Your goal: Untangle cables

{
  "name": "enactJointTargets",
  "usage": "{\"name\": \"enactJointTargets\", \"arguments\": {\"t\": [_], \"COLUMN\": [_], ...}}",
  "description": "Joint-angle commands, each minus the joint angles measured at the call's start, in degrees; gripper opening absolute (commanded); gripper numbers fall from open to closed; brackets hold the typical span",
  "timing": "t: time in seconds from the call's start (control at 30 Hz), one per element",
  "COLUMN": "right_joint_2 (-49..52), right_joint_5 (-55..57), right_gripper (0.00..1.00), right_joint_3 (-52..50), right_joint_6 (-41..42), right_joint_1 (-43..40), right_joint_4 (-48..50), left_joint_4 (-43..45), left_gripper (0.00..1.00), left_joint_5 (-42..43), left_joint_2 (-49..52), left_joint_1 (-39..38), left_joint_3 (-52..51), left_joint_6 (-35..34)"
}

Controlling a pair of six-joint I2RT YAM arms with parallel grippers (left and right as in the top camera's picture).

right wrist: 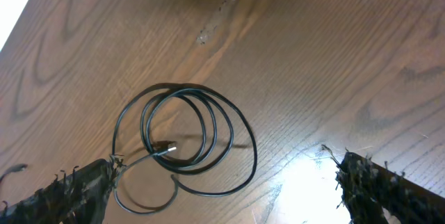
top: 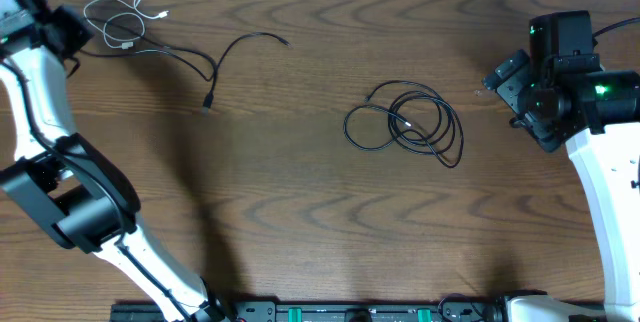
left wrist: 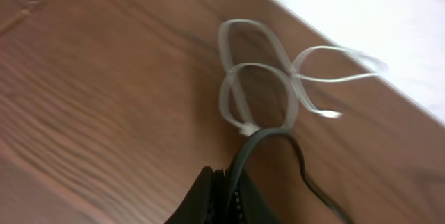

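Note:
The robot's left gripper should next pull to the left in the overhead view, clear of the white loops, and let go of the cable, because bare tabletop is on that side.
A thin white cable (top: 128,14) lies in loose loops at the far left corner of the table; in the left wrist view the white cable (left wrist: 259,88) sits just ahead of the fingers. My left gripper (top: 86,34) is beside it, shut on a black cable (left wrist: 268,140) that arcs out of the left gripper (left wrist: 226,186) and trails right. That black cable (top: 190,57) runs along the table to a plug end. A separate black coil (top: 405,122) rests mid-table. My right gripper (top: 506,92) hovers open to its right; the coil (right wrist: 186,135) lies ahead of the right gripper (right wrist: 226,175), with nothing between the fingers.
The table's far edge (left wrist: 361,36) runs close behind the white loops. The held black cable's other end (top: 250,44) curves between the left gripper and the coil. The arm bases stand along the near edge (top: 330,312).

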Motion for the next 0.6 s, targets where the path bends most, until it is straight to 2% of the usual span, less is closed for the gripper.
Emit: {"name": "enactJointTargets", "arguments": {"t": [0.0, 0.3, 0.57], "right_joint_2": [0.4, 0.4, 0.4], "right_joint_5": [1.5, 1.5, 1.5], "right_gripper": [0.99, 0.99, 0.97], "right_joint_3": [-0.4, -0.4, -0.4], "right_joint_6": [-0.7, -0.7, -0.7], "right_joint_1": [0.0, 0.0, 0.0], "right_joint_4": [0.6, 0.6, 1.4], "left_joint_4": [2.3, 12.7, 17.1], "left_gripper": [0.07, 0.08, 0.1], "left_joint_5": [-2.0, -4.5, -10.5], "left_joint_2": [3.6, 6.9, 7.3], "left_joint_1": [3.3, 8.8, 10.0], "left_joint_3": [0.6, 0.6, 0.6], "left_joint_6": [4.9, 6.8, 12.5]}}
